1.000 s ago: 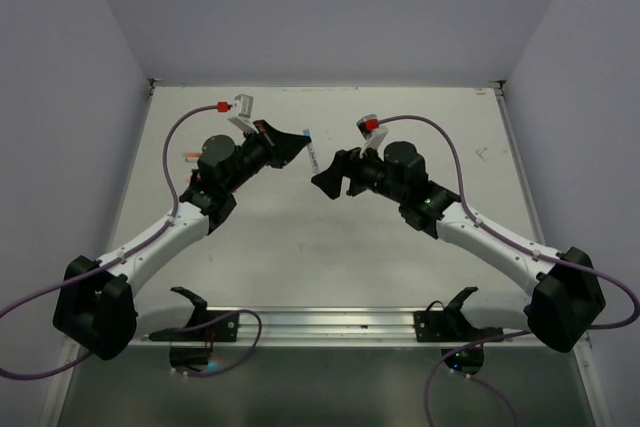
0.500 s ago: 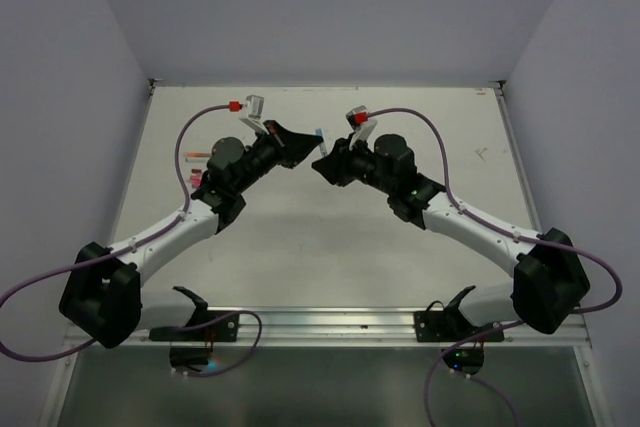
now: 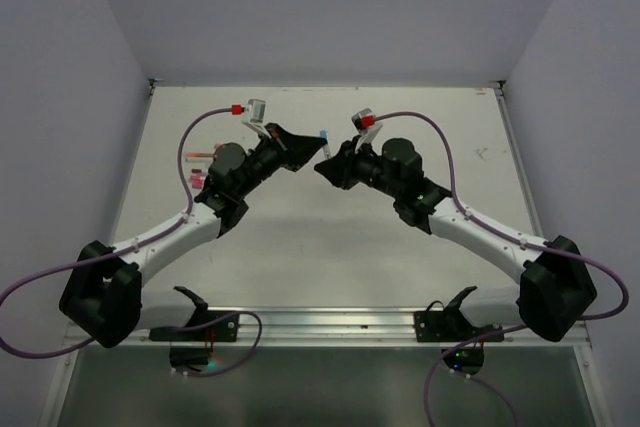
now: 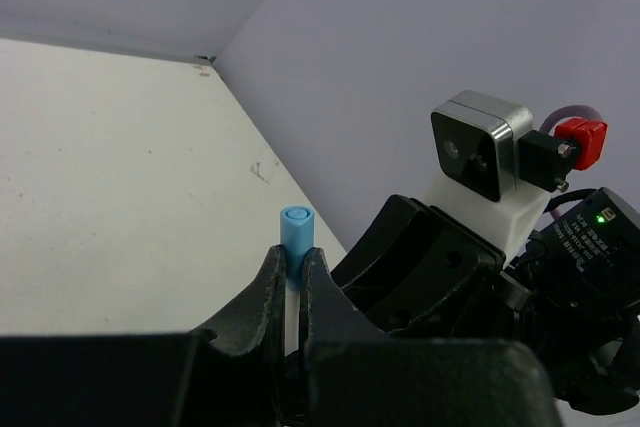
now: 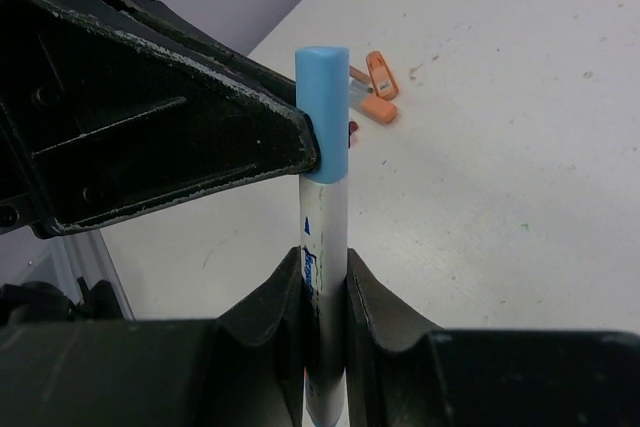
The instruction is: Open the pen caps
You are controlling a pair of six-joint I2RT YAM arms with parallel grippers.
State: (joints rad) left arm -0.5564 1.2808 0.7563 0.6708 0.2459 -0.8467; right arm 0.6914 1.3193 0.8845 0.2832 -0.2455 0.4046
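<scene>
My left gripper pulls the blue cap (image 3: 323,134) off the pen's body next. It moves down to release the cap on the tabletop's middle, which lies bare below the gripper.
A pale-barrelled pen (image 5: 325,237) with a blue pen cap (image 5: 323,112) is held in the air between both arms over the far middle of the table. My left gripper (image 4: 288,269) is shut on the lower part of the blue cap (image 4: 296,232), whose top sticks out past the fingertips. My right gripper (image 5: 325,282) is shut on the barrel just below the cap. From above, the blue cap (image 3: 323,134) shows between the left gripper (image 3: 306,147) and the right gripper (image 3: 326,164), which almost touch.
Two orange markers (image 5: 377,87) lie on the table beyond the held pen. More pens with pink and red ends (image 3: 200,159) lie at the left, partly hidden behind the left arm. A small mark (image 3: 481,153) is on the table at the right.
The right gripper has come in from the right, open, and closed on the pen barrel. The left arm has shifted slightly up and right with the pen.
</scene>
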